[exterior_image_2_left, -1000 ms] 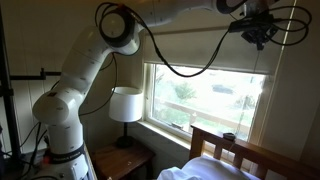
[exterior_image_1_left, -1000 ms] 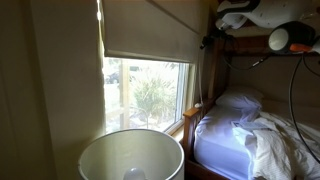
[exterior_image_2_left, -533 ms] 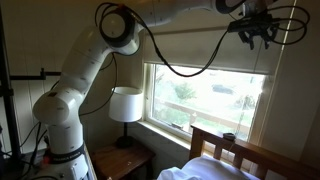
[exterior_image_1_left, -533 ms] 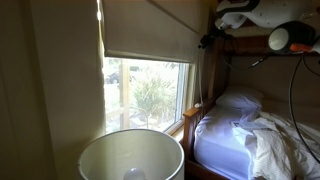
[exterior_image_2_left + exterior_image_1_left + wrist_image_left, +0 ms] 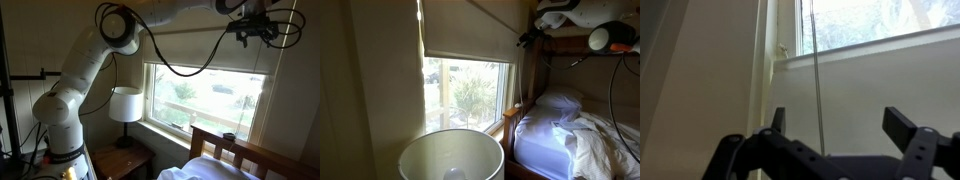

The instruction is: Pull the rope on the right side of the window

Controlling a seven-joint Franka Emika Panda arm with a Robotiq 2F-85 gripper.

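Note:
The robot's gripper needs to stay high at the edge of the window next and close both fingers on the cord point(image 5: 521, 45) point(image 5: 820, 124).
The window point(image 5: 470, 92) has a cream shade point(image 5: 470, 30) drawn over its upper half, with bright glass and trees below; it also shows in an exterior view point(image 5: 205, 95). In the wrist view the rope point(image 5: 817, 90) is a thin pale cord that hangs straight down in front of the shade. My gripper point(image 5: 840, 122) is open. The rope passes between the fingers, nearer the left fingertip point(image 5: 777, 118) and well apart from the right one point(image 5: 902, 125), touching neither. In both exterior views the gripper point(image 5: 526, 39) point(image 5: 250, 31) is high up at the window's right edge.
A white lamp shade point(image 5: 450, 155) fills the foreground; the lamp point(image 5: 125, 103) stands on a nightstand point(image 5: 125, 162). A bed with white sheets point(image 5: 570, 130) and wooden headboard point(image 5: 235, 150) sits under the window's right side. Black robot cables point(image 5: 200, 68) loop across the shade.
The jaws have spread apart from shut around the rope to wide open, letting it go. The gripper has risen slightly by the window's right edge.

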